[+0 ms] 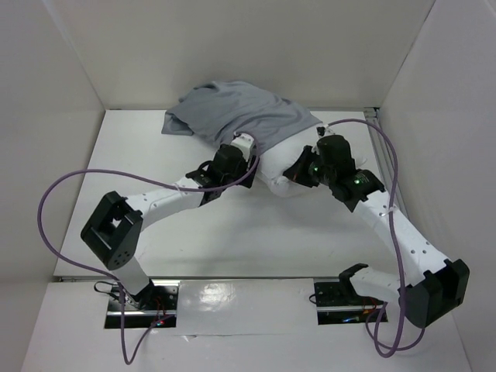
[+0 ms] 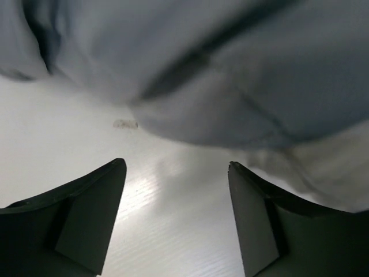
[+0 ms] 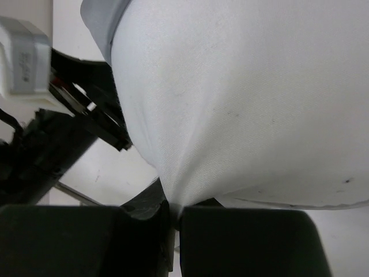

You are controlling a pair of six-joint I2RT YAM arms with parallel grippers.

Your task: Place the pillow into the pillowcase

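Observation:
I should next move my left gripper's open fingers a little outward onto the pillowcase's near hem (image 2: 190, 134), because they are just short of it over bare table.
The grey pillowcase (image 1: 240, 112) lies at the back of the table, pulled over most of the white pillow (image 1: 275, 167), whose near end sticks out toward me. My right gripper (image 3: 176, 209) is shut on a pinch of the pillow (image 3: 242, 98) at that exposed end. My left gripper (image 2: 176, 173) stands open just in front of the pillowcase's hem (image 2: 230, 115), fingers apart over bare table with nothing between them. In the top view the left gripper (image 1: 246, 147) sits at the pillowcase's near edge, and the right gripper (image 1: 298, 172) at the pillow's end.
White walls (image 1: 46, 116) enclose the table (image 1: 248, 240) on three sides. A purple cable (image 1: 46, 225) loops at the left, and another cable (image 1: 387, 163) runs along the right arm. The left arm's wrist (image 3: 34, 133) shows beside the pillow in the right wrist view.

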